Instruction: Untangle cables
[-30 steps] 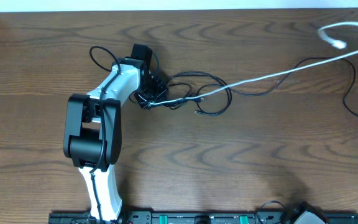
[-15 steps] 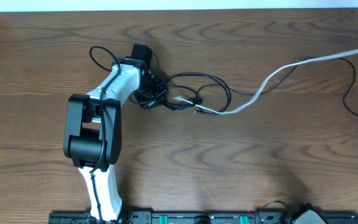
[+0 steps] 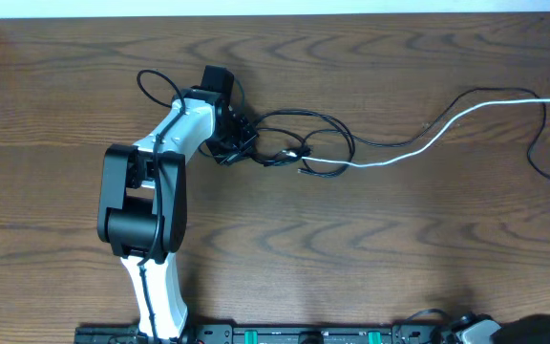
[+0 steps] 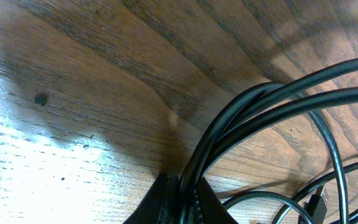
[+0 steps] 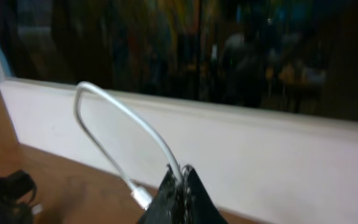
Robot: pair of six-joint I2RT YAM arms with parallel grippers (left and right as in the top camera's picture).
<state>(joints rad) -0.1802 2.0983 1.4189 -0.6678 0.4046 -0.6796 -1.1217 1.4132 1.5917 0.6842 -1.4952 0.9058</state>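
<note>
My right gripper comes down to the left in the overhead view next, inside the black cable's bend [image 3: 497,139], and releases the white cable's end, which hangs raised.
Several thin black cables [image 3: 273,156] lie tangled in loops on the wooden table, just right of my left gripper [image 3: 229,143]. The left wrist view shows that gripper [image 4: 182,193] shut on two black cables [image 4: 316,101] that arc away to the right. One white cable [image 3: 380,163] runs from the tangle's right side across the table to the right edge. My right gripper [image 5: 182,174] is outside the overhead view. Its own view shows it shut on the white cable [image 5: 126,115], raised above the table, with a short loop and the plug end [image 5: 143,198] hanging left of it.
One black cable strand [image 3: 543,153] trails to the far right of the table. The left arm's own thick wire [image 3: 151,81] loops behind it. A white wall [image 5: 278,149] borders the table's far edge, and a rail [image 3: 304,335] runs along the front edge.
The white cable has slid rightward over the black tangle and now lies slack in a curve. Its plug end and loop have left the overhead view at top right. The left arm has stayed put.
</note>
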